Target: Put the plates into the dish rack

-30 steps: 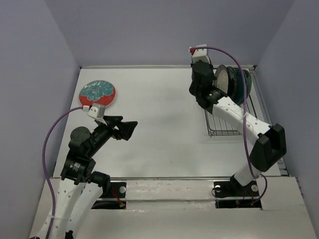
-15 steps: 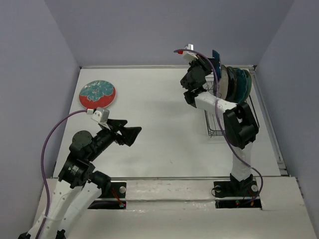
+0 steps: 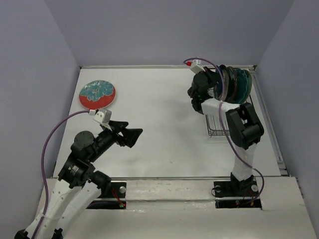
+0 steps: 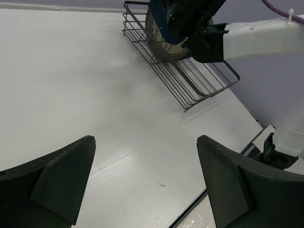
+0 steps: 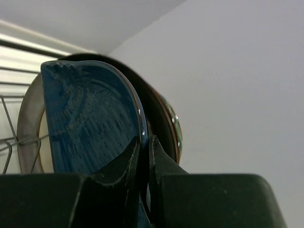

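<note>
The blue plate (image 5: pixel 85 128) is still higher than the cream plate next to it, so my right gripper should next go down toward the wires of the rack and open.
A red-rimmed plate with a teal flower pattern (image 3: pixel 97 94) lies flat at the far left of the table. The black wire dish rack (image 3: pixel 224 127) stands at the far right with several plates upright in it (image 3: pixel 239 83). My right gripper (image 3: pixel 215 82) is at the rack's left side, shut on the rim of a dark blue plate (image 5: pixel 85 128). The right wrist view shows its fingers (image 5: pixel 164 164) pinching that rim, with a cream plate (image 5: pixel 27 128) and darker plates (image 5: pixel 171 123) standing close by. My left gripper (image 3: pixel 132 133) is open and empty over the bare table.
The left wrist view shows the rack (image 4: pixel 190 80), a cream plate in it (image 4: pixel 159 40) and the right arm (image 4: pixel 261 38) beyond my open left gripper (image 4: pixel 146 140). The table's near edge (image 4: pixel 223 185) runs to the right. Grey walls enclose the table.
The right arm lifted the dark blue plate above the rack, then lowered it in among the standing plates. The left gripper shifted slightly right and nearer, still open.
</note>
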Robot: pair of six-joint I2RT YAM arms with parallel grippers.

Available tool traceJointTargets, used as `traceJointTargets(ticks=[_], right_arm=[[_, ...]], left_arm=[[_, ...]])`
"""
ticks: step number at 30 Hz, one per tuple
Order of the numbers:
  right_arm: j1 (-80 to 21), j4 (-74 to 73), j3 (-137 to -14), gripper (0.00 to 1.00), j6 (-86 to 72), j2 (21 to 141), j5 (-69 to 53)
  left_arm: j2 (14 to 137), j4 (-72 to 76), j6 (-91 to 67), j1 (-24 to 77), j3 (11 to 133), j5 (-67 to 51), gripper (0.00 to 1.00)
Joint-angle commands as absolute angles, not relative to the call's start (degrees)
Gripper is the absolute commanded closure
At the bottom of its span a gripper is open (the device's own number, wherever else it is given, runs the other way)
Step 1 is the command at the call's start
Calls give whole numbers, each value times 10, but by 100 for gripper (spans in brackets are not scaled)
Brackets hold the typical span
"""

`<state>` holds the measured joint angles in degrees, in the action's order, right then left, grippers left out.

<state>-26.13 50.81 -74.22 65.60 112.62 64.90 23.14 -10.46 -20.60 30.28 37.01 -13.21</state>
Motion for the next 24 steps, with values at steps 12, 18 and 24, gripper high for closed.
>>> traceJointTargets(ticks=[12,18,24], right_arm=[[-252,439,-701,93,437,1095,628],[-230,288,-704,93,218,1096,601],[-214,91,-719,93,-20,1066,540]], left_arm=[[250,-91,-204,297,377,-125,1],[263,-89,-204,287,375,-127,1],[279,-86,-205,276,374,-133,1]])
